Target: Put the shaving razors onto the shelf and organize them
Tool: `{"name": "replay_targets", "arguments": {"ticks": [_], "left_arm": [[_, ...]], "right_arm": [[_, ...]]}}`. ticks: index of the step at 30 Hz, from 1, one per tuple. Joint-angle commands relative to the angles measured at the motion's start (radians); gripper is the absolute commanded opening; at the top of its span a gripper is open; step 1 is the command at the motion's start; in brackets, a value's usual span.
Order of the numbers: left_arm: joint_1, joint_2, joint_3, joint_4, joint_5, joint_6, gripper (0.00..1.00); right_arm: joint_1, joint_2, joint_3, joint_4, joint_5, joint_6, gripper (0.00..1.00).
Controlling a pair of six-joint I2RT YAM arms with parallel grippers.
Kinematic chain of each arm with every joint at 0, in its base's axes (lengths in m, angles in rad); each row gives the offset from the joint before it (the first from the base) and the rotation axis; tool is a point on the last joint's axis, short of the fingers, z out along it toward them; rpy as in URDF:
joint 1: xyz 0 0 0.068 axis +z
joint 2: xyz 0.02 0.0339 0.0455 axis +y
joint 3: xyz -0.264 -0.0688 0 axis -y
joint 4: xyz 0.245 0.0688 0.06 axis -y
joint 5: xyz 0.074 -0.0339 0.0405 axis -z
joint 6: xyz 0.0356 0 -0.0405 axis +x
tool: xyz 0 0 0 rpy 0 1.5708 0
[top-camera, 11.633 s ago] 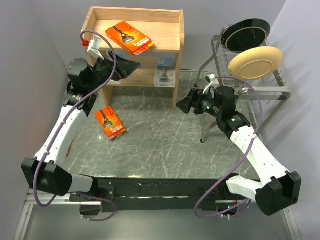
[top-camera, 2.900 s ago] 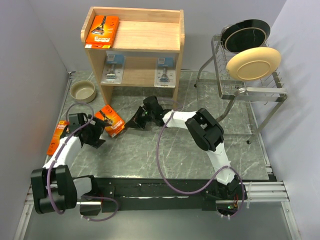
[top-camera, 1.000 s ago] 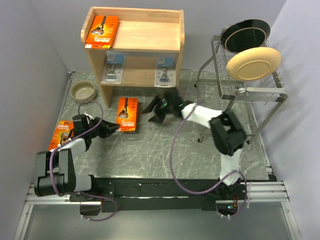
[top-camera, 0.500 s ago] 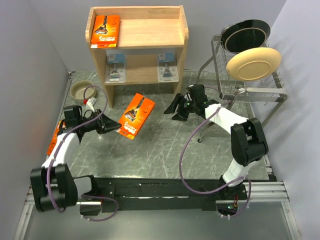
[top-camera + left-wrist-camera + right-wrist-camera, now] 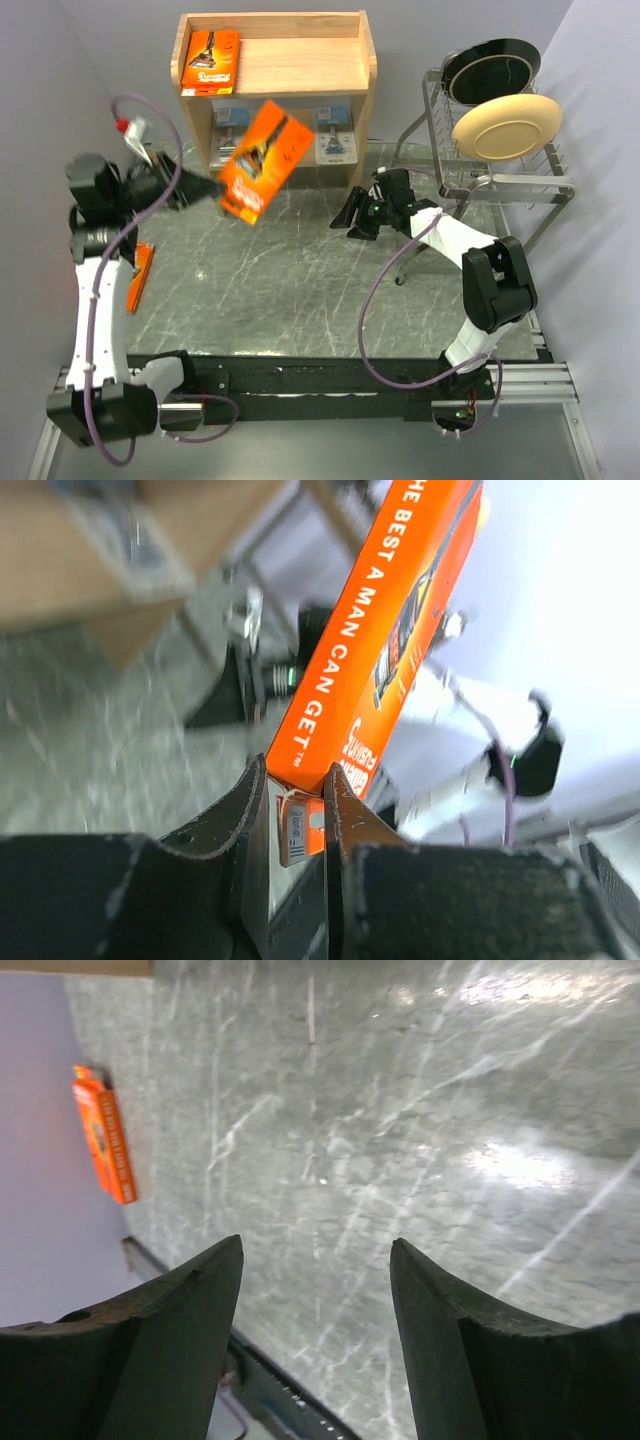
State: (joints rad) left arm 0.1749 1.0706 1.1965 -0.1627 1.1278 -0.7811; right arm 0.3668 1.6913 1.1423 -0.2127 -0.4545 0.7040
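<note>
My left gripper is holding the pack. It will rise outward, turn the pack straight and lower it onto the top tray (image 5: 276,66) next to the lying orange pack, where the wood is bare.
My left gripper (image 5: 213,186) is shut on the lower end of an orange razor pack (image 5: 264,160) and holds it tilted in the air in front of the wooden shelf (image 5: 300,68). In the left wrist view both fingers clamp the pack (image 5: 390,630) at the gripper (image 5: 297,780). A second orange pack (image 5: 209,60) lies at the left of the top tray. Two blister packs stand on the lower board, one (image 5: 333,135) in plain sight, the other (image 5: 228,122) partly behind the held pack. A third orange pack (image 5: 138,276) lies on the table at the left, also showing as the orange pack (image 5: 105,1135). My right gripper (image 5: 351,224) stands open and empty over bare table (image 5: 315,1250).
A wire dish rack (image 5: 500,170) with a black plate (image 5: 492,68) and a cream plate (image 5: 508,126) stands at the back right, close behind the right arm. Grey walls close in both sides of the marbled table (image 5: 300,290).
My left arm has lifted the orange pack from low over the table up and back toward the shelf. The right gripper has hardly moved meanwhile.
</note>
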Motion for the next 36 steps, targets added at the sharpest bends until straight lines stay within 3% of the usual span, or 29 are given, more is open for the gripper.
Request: {"name": "replay_targets", "arguments": {"ticks": [1, 7, 13, 16, 23, 28, 36], "left_arm": [[-0.008, 0.127, 0.232, 0.177, -0.126, -0.24, 0.15], [-0.061, 0.287, 0.472, 0.197, -0.309, -0.456, 0.12], [-0.215, 0.446, 0.759, 0.094, -0.391, -0.5, 0.11], [-0.291, 0.495, 0.842, 0.01, -0.471, -0.575, 0.01], [-0.379, 0.589, 0.949, -0.291, -0.719, -0.776, 0.01], [-0.379, 0.62, 0.969, -0.348, -0.815, -0.851, 0.01], [-0.408, 0.649, 0.97, -0.36, -0.867, -0.785, 0.03]], "right_arm": [[0.009, -0.074, 0.039, -0.031, 0.062, -0.08, 0.68], [0.043, -0.09, 0.047, -0.05, 0.102, -0.123, 0.69], [0.096, -0.105, 0.057, -0.047, 0.137, -0.147, 0.7], [0.116, -0.107, 0.069, -0.039, 0.143, -0.158, 0.7], [0.123, -0.116, 0.077, -0.057, 0.191, -0.175, 0.71], [0.124, -0.122, 0.066, -0.059, 0.195, -0.182, 0.71], [0.119, -0.119, 0.033, -0.031, 0.189, -0.166, 0.71]]}}
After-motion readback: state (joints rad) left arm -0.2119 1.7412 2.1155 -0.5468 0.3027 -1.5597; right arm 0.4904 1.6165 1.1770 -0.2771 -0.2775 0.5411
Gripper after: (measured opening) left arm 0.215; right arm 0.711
